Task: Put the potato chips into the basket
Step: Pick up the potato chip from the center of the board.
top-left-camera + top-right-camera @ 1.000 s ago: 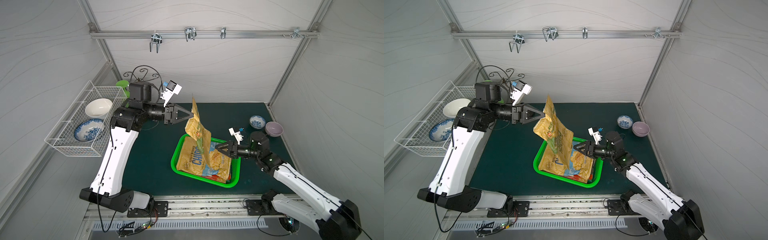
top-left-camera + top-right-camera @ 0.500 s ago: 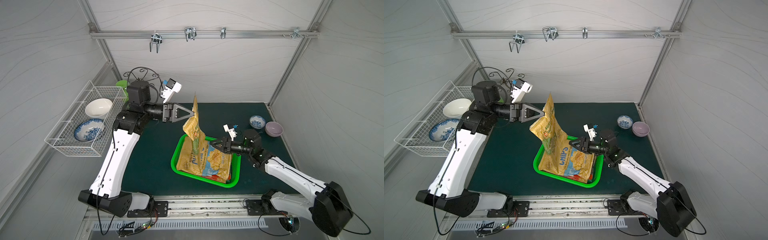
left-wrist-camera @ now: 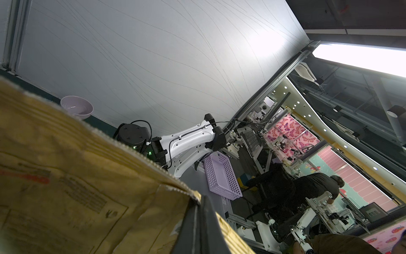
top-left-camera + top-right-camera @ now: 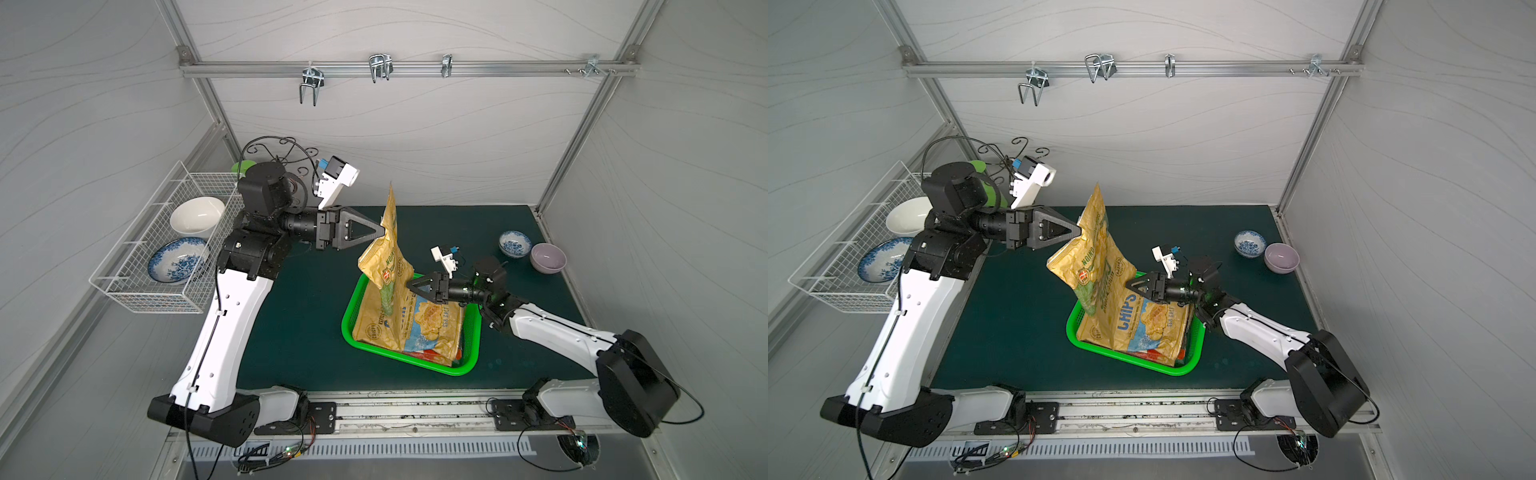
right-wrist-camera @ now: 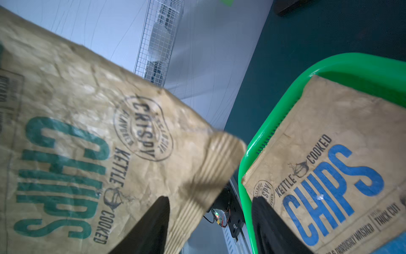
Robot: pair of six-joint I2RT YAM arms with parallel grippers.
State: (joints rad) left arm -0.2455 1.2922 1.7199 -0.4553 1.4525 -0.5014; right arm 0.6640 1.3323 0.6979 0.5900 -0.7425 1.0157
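Note:
The right gripper eases toward the hanging bag next, its open fingers on both sides of the bag's crimped lower edge (image 4: pixel 409 276) (image 5: pixel 205 190), since my left gripper holds only the bag's upper edge.
A tan potato chips bag with green lettering (image 4: pixel 386 257) (image 4: pixel 1096 253) (image 5: pixel 87 143) hangs upright over the far left corner of the green basket (image 4: pixel 347 332) (image 4: pixel 1071 332) (image 5: pixel 329 63). My left gripper (image 4: pixel 380 230) (image 4: pixel 1079 230) (image 3: pixel 198 198) is shut on its upper edge. My right gripper (image 4: pixel 409 286) (image 4: pixel 1128 286) (image 5: pixel 209 199) is open over the basket, and the bag's crimped lower corner lies between its fingers. Several bags lie in the basket, the top one tan with blue "CHIPS" (image 4: pixel 419 320) (image 4: pixel 1142 320) (image 5: pixel 329 154).
A white wire rack (image 4: pixel 166 291) with two bowls hangs on the left wall. A blue-patterned bowl (image 4: pixel 514 243) and a lilac bowl (image 4: pixel 547 257) (image 3: pixel 77 107) stand at the back right. A black wire stand (image 4: pixel 274 153) is at the back left.
My right gripper has reached left across the basket to the hanging bag's lower corner and narrowed a little. The left arm has raised the bag slightly.

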